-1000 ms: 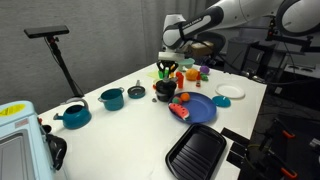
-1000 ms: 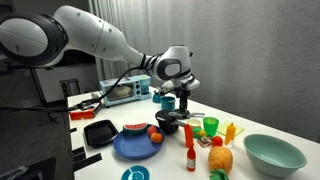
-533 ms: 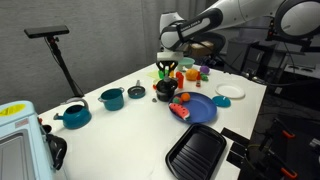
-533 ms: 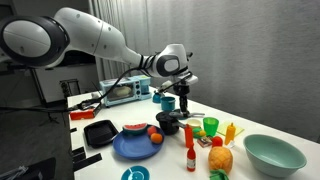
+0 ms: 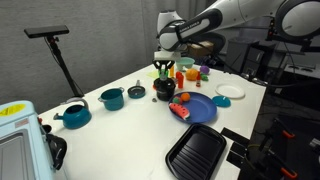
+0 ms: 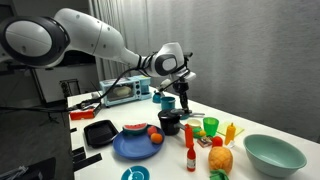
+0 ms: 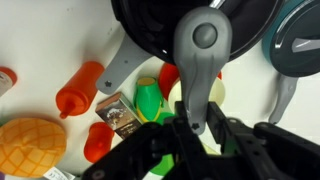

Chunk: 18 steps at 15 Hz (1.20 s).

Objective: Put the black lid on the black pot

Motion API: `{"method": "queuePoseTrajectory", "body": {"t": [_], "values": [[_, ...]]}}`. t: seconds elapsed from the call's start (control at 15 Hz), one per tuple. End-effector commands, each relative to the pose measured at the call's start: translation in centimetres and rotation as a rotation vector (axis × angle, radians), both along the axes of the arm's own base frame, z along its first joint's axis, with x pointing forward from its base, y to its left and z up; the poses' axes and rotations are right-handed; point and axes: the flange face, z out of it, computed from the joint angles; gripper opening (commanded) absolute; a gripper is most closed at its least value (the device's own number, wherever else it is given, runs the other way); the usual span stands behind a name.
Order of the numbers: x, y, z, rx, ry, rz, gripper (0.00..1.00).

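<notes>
The grey handle piece [image 7: 200,60] already reaches over the pot's rim, so next my gripper needs to go down a little toward the black pot and let the piece go.
My gripper [image 7: 200,128] is shut on the grey handle piece [image 7: 200,60] of the black lid [image 7: 155,25], which fills the top of the wrist view. In both exterior views the gripper [image 5: 165,70] [image 6: 184,98] hangs a little above the table and holds the lid above the black pot. The black pot [image 5: 165,91] [image 6: 168,123] stands on the table below and a little to one side of the gripper, next to the blue plate. Its opening is still uncovered.
A blue plate [image 5: 200,108] with watermelon and an orange lies by the pot. Two teal pots [image 5: 111,98] [image 5: 74,116], a small dark frying pan [image 5: 136,91], a ribbed grill pan [image 5: 196,152], red bottles [image 6: 190,155], a green cup [image 6: 210,126] and a teal bowl [image 6: 273,155] crowd the table.
My gripper has risen slightly with the lid and shifted a little sideways above the pot. Nothing else has moved.
</notes>
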Motion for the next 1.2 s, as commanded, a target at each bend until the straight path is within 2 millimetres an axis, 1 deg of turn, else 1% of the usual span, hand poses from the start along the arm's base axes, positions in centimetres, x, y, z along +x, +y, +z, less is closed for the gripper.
{"method": "queuePoseTrajectory", "body": {"t": [0.0, 0.27, 0.47, 0.6, 0.73, 0.8, 0.87, 0.93, 1.0, 1.13], "values": [[0.2, -0.5, 0.5, 0.002, -0.034, -0.011, 0.07], [-0.2, -1.2, -1.4, 0.033, -0.033, -0.037, 0.07], [-0.9, -2.2, -3.2, 0.074, -0.001, -0.081, 0.07], [-1.1, -2.8, -3.8, 0.083, 0.007, -0.103, 0.07], [-1.1, -3.3, -3.5, 0.082, -0.003, -0.106, 0.07], [-1.1, -3.3, -3.2, 0.087, -0.001, -0.100, 0.51], [-1.0, -2.8, -2.9, 0.077, -0.007, -0.089, 0.54], [-0.9, -2.2, -2.1, 0.075, -0.013, -0.072, 0.59], [-0.8, -1.4, -1.0, 0.066, -0.010, -0.043, 0.68], [-0.7, -0.1, 1.7, 0.018, 0.004, 0.022, 0.82]]}}
